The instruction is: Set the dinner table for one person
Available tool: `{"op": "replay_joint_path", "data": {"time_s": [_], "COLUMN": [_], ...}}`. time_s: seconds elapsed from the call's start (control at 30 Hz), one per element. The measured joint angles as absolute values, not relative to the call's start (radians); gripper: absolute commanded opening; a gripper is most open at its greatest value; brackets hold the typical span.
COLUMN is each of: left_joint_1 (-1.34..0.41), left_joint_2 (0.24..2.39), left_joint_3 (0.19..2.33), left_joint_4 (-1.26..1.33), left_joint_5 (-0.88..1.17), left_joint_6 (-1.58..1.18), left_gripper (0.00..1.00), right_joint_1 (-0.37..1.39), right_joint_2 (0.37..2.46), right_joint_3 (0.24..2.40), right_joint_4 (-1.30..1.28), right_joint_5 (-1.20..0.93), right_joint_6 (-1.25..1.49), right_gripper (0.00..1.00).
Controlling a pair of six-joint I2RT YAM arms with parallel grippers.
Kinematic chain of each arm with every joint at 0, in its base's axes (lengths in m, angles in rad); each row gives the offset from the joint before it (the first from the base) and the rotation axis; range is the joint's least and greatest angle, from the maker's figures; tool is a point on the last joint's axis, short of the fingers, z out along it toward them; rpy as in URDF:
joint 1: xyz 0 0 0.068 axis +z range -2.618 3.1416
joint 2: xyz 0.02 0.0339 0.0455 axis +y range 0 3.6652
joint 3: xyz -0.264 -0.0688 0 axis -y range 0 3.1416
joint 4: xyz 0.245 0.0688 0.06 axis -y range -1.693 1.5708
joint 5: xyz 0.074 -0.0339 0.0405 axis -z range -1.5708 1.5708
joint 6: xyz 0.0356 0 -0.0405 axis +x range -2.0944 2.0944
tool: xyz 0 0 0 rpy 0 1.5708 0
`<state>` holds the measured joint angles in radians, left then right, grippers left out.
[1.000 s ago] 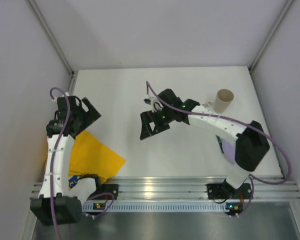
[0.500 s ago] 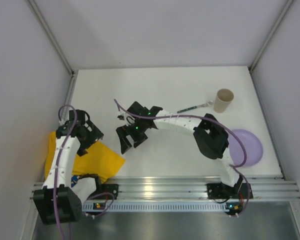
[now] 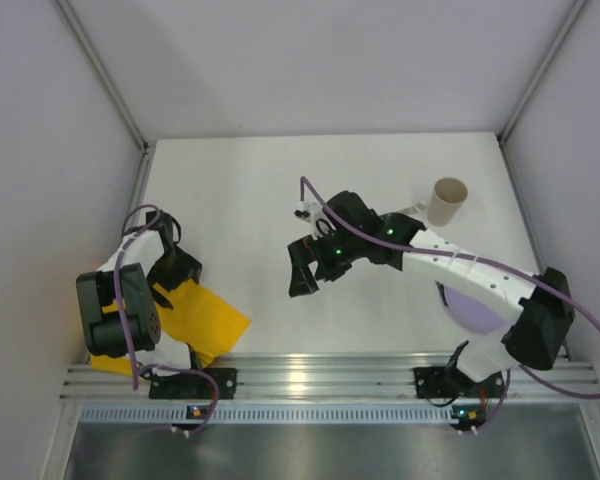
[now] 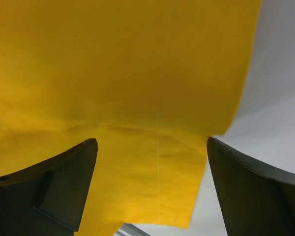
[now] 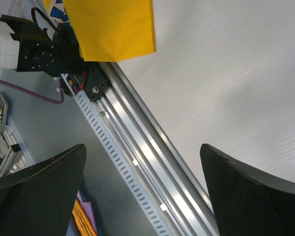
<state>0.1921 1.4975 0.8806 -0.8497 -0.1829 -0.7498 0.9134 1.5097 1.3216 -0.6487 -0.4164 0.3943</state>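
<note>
The placemat's edge runs between the spread fingers of my left gripper, so I will next move that gripper down onto that edge, away from the corners, and close it.
The dinner table [image 3: 280, 180] is a broad white top. A folded yellow placemat [image 3: 208, 318] lies at its front left corner. My left gripper [image 3: 178, 272] hangs open just above the placemat's back edge. In the left wrist view the yellow cloth [image 4: 128, 83] fills the picture between the spread fingers [image 4: 59, 187], with nothing held. My right gripper [image 3: 315, 270] is open and empty above the middle of the table. A beige cup [image 3: 447, 200] stands at the back right. A purple plate [image 3: 472, 308] lies at the right, mostly hidden under my right arm.
A thin utensil [image 3: 414, 209] pokes out beside the cup, mostly hidden by the right arm. An aluminium rail [image 3: 310, 378] runs along the near edge; it also shows in the right wrist view [image 5: 152, 152] with the placemat's corner [image 5: 115, 27]. Grey walls close in three sides.
My right gripper has swung back from near the placemat toward the table's middle. My left arm has folded back, bringing its gripper lower over the placemat's back edge.
</note>
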Motion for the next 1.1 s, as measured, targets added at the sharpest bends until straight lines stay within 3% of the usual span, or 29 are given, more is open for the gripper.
{"op": "replay_joint_path", "data": {"time_s": [0.13, 0.23, 0.27, 0.3, 0.33, 0.53, 0.7, 0.87, 1.1], "left_joint_1": [0.224, 0.225, 0.224, 0.224, 0.223, 0.179, -0.078, -0.393, -0.67], "left_joint_2": [1.541, 1.544, 1.548, 1.557, 1.562, 1.576, 1.651, 1.804, 2.054], "left_joint_3": [0.87, 0.857, 0.856, 0.853, 0.852, 0.87, 0.979, 1.204, 1.626], "left_joint_4": [-0.791, -0.748, -0.732, -0.711, -0.701, -0.675, -0.677, -0.685, -0.737], "left_joint_5": [-0.176, -0.143, -0.129, -0.105, -0.093, -0.082, -0.146, -0.127, -0.105], "left_joint_6": [-0.733, -0.722, -0.718, -0.717, -0.718, -0.704, -0.729, -0.787, -0.826], "left_gripper": [0.84, 0.57, 0.46, 0.15, 0.0, 0.0, 0.0, 0.0, 0.0], "right_joint_1": [0.908, 0.896, 0.888, 0.882, 0.875, 0.832, 0.803, 0.782, 0.718], "right_joint_2": [1.394, 1.341, 1.329, 1.322, 1.317, 1.288, 1.258, 1.222, 1.161], "right_joint_3": [1.235, 1.175, 1.16, 1.151, 1.146, 1.14, 1.138, 1.131, 1.126], "right_joint_4": [-0.666, -0.695, -0.711, -0.724, -0.735, -0.775, -0.78, -0.794, -0.859], "right_joint_5": [-0.363, -0.33, -0.318, -0.308, -0.301, -0.266, -0.253, -0.234, -0.173], "right_joint_6": [0.396, 0.396, 0.395, 0.393, 0.393, 0.367, 0.356, 0.339, 0.311], "right_gripper": [1.0, 1.0, 1.0, 1.0, 1.0, 1.0, 1.0, 1.0, 1.0]}}
